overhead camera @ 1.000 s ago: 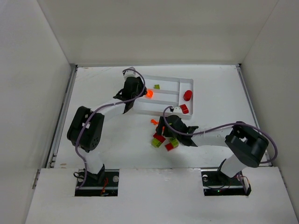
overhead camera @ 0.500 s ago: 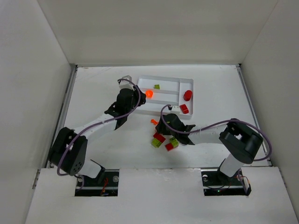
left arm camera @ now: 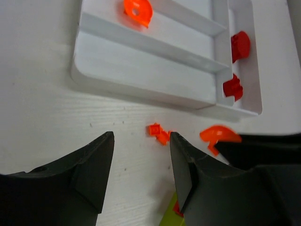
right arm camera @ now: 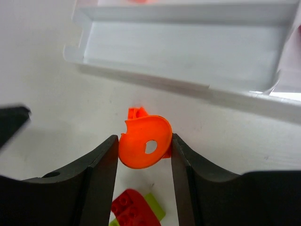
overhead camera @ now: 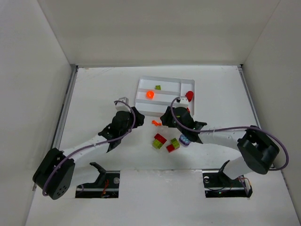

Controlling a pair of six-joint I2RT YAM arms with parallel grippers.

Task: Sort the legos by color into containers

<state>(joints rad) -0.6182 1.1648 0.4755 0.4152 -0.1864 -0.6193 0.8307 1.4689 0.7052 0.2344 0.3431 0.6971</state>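
I should next move my right gripper outward past the tray's near edge, over the middle container (overhead camera: 164,97), and let go of the lego there, because an orange round one is already inside.
The white tray (overhead camera: 164,106) lies mid-table; its containers hold an orange round lego (overhead camera: 150,94), a lime one (overhead camera: 158,87) and red ones (overhead camera: 189,96). My right gripper (right arm camera: 144,146) is shut on an orange round lego (right arm camera: 145,142), just off the tray's near edge (right arm camera: 188,82). My left gripper (left arm camera: 141,136) is open and holds nothing, well above the table to the left of the tray (left arm camera: 141,70). Small orange legos (left arm camera: 159,132) lie just beyond its fingertips. Loose red (overhead camera: 160,138), lime (overhead camera: 156,144) and purple (overhead camera: 184,141) legos lie near the right arm.
The right gripper (overhead camera: 165,118) and left gripper (overhead camera: 135,114) stand close together near the tray's near-left corner. A red brick on a lime one (right arm camera: 136,209) lies under the right gripper. White walls enclose the table.
The left arm has drawn back from the tray toward the near left, leaving the orange round lego in its slot. The right gripper has shut on another orange round lego and moved toward the tray.
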